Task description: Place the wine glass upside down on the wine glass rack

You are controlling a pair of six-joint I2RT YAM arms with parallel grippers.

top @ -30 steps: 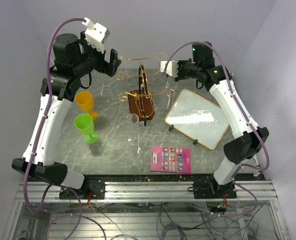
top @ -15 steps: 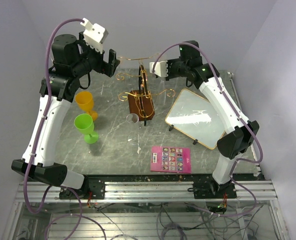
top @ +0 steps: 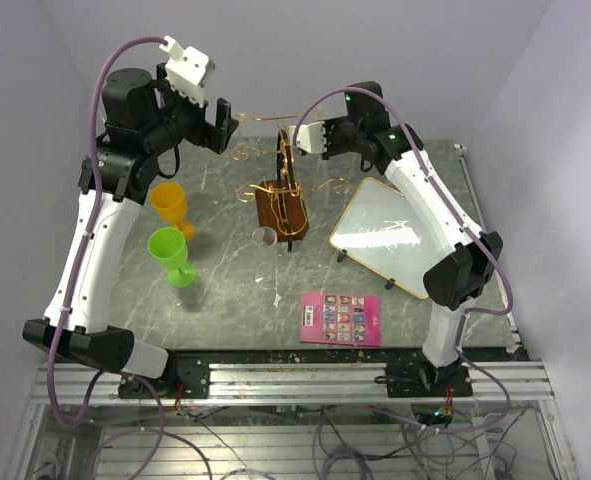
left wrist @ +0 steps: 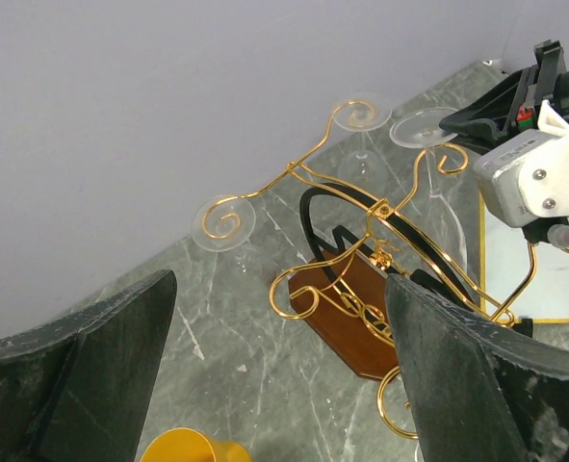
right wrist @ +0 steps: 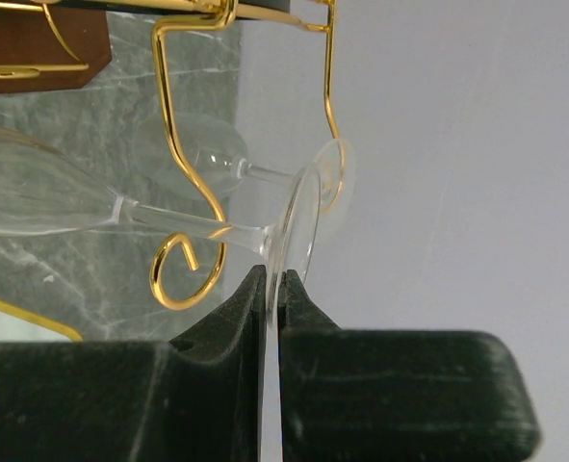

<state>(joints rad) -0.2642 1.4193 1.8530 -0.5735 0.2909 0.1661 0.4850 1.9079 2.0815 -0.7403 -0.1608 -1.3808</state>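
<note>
My right gripper brings the held foot [right wrist: 301, 217] down onto the gold scroll-ended arm [right wrist: 220, 252] next and releases it, as that arm lies just below the gripper.
In the right wrist view my right gripper [right wrist: 272, 279] is shut on the edge of the clear wine glass's foot [right wrist: 301, 217]. The glass's stem [right wrist: 183, 223] lies across a gold scroll-ended arm [right wrist: 180, 272] of the wine glass rack [top: 283, 190], and its bowl points towards the table. A second clear glass [right wrist: 215, 152] hangs on the rack behind it. The left wrist view shows the held glass's foot [left wrist: 424, 127] at the right gripper's tips beside the rack's upper arms [left wrist: 361, 207]. My left gripper [left wrist: 279, 385] is open, raised to the left of the rack, with nothing in it.
An orange goblet [top: 168, 203] and a green goblet [top: 172, 252] stand left of the rack. A framed whiteboard [top: 390, 235] lies on the right and a pink card [top: 342, 318] near the front. A clear glass rim [top: 265, 237] shows by the rack's wooden base [top: 280, 212].
My right arm has swung left towards the rack, carrying the wine glass up to the rack's right-hand arm. The left arm has barely moved.
</note>
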